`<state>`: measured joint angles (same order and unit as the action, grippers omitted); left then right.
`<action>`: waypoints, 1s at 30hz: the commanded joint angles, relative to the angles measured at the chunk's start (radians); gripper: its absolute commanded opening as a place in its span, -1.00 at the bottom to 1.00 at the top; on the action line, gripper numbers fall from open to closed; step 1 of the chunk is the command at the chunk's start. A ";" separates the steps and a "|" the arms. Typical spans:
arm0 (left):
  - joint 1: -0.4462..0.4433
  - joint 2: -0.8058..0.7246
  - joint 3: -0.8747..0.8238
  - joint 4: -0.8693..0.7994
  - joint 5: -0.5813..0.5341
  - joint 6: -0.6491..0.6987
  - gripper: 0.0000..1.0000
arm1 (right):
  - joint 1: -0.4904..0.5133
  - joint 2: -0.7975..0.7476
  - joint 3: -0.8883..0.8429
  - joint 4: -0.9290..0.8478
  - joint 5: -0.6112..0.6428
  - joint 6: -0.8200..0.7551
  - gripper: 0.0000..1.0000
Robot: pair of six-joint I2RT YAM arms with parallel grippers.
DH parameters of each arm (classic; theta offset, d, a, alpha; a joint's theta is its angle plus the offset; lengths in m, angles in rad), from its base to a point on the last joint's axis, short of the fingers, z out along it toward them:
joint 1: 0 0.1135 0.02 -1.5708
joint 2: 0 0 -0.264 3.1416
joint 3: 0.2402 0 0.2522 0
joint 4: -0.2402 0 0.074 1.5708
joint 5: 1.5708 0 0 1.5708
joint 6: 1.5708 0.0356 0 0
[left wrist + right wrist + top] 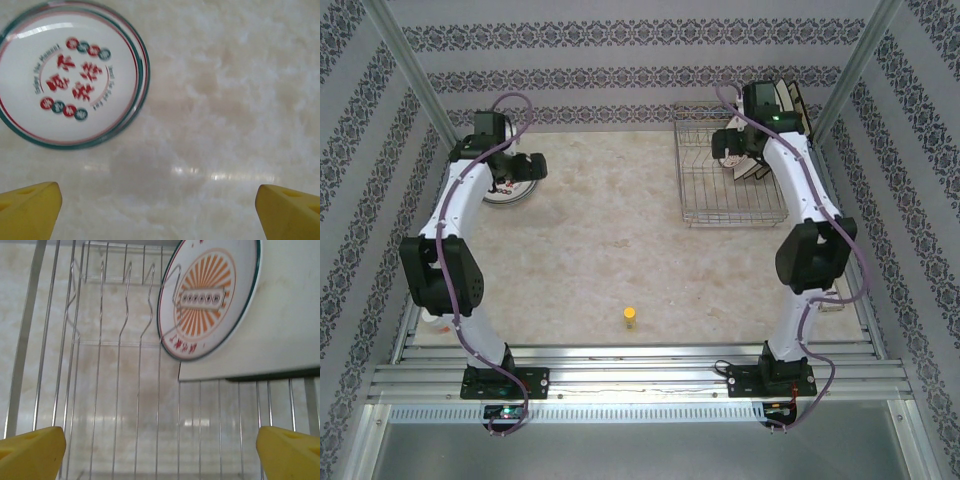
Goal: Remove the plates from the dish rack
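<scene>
The round white plate stands upright in the wires of the dish rack, so I will next lower my right gripper and tilt it outward onto the plate's near rim.
A round white plate [70, 75] with a green rim and red characters lies flat on the table at the far left; it looks stacked on another. My left gripper [160, 210] hangs open just beside it, nothing between its yellow fingertips [30, 210]. In the top view the left gripper [510, 168] sits over that plate [508, 192]. The dish rack [705, 205] stands at the far right. My right gripper [160, 455] is open above the rack's wires [120, 390]. A round orange-rayed plate [210, 295] stands upright in the tines, against a square plate's white back [285, 330].
A small yellow object [631, 317] stands on the table near the front middle. Patterned walls and metal posts [415, 80] close in the table on three sides. More upright plates [788, 100] sit at the rack's far end behind the right arm.
</scene>
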<state>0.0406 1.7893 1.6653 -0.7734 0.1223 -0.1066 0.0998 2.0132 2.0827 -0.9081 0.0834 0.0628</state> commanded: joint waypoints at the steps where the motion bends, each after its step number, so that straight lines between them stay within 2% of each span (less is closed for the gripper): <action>1: -0.023 0.033 0.019 -0.156 -0.028 0.061 1.00 | -0.012 0.082 0.097 0.012 0.072 -0.020 0.95; 10: -0.057 0.077 0.040 -0.165 -0.027 0.062 1.00 | -0.021 0.285 0.388 0.005 0.215 -0.016 0.95; 16: -0.060 0.095 0.056 -0.181 -0.037 0.073 1.00 | -0.040 0.419 0.538 -0.033 0.208 -0.011 0.94; 22: -0.062 0.108 0.079 -0.196 -0.040 0.077 1.00 | -0.049 0.475 0.557 -0.006 0.206 -0.004 0.88; 30: -0.067 0.128 0.090 -0.192 -0.040 0.077 1.00 | -0.067 0.552 0.619 -0.018 0.126 0.031 0.79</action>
<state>-0.0105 1.8919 1.7245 -0.9279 0.0994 -0.0513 0.0410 2.5500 2.6652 -0.9138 0.2417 0.0647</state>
